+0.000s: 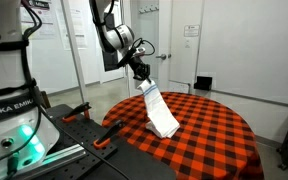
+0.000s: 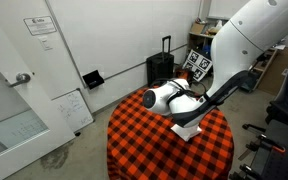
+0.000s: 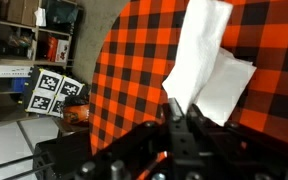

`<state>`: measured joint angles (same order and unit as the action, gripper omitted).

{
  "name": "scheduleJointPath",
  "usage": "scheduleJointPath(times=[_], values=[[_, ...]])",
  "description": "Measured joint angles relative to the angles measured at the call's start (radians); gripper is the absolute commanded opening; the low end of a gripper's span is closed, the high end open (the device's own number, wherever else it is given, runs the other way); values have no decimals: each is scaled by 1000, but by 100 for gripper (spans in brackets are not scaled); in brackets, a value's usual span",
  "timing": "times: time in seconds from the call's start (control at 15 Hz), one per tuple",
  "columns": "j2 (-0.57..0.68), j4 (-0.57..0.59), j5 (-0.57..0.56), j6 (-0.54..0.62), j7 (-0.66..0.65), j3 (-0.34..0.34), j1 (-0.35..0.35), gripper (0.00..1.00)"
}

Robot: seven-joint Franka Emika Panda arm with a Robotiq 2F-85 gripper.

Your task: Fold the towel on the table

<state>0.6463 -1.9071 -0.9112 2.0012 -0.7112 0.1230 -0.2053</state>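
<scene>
The gripper tilts downward next and lowers the held end over the towel's lower end (image 1: pixel 164 124) (image 3: pixel 227 88), which already rests below the gripper, to release a fold there.
The towel (image 1: pixel 159 110) is a long white cloth with thin blue stripes near its upper end. It hangs from my gripper (image 1: pixel 141 80), its lower end resting on the table (image 1: pixel 219 130), which has a red-and-black check cloth. In the wrist view the gripper (image 3: pixel 184 108) is shut on one end of the towel (image 3: pixel 199 60), and the rest drapes over the table (image 3: pixel 129 70). In an exterior view the arm hides most of the towel; a white piece (image 2: pixel 192 129) shows below the wrist, above the table (image 2: pixel 134 135).
A black suitcase (image 2: pixel 161 68) and boards with printed markers (image 2: pixel 197 63) stand beyond the table. My robot base (image 1: pixel 9 110) and a rail with orange clamps (image 1: pixel 104 135) sit by the table's edge. A door (image 1: pixel 189 45) is behind.
</scene>
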Motion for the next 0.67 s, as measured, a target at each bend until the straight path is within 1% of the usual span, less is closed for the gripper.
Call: scheduleJointPath(times=[0.13, 0.27, 0.67], values=[[17, 31, 28, 20, 19, -1, 1, 1], [35, 62, 92, 60, 55, -1, 2, 1], [106, 124, 367, 170, 177, -11, 3, 1]])
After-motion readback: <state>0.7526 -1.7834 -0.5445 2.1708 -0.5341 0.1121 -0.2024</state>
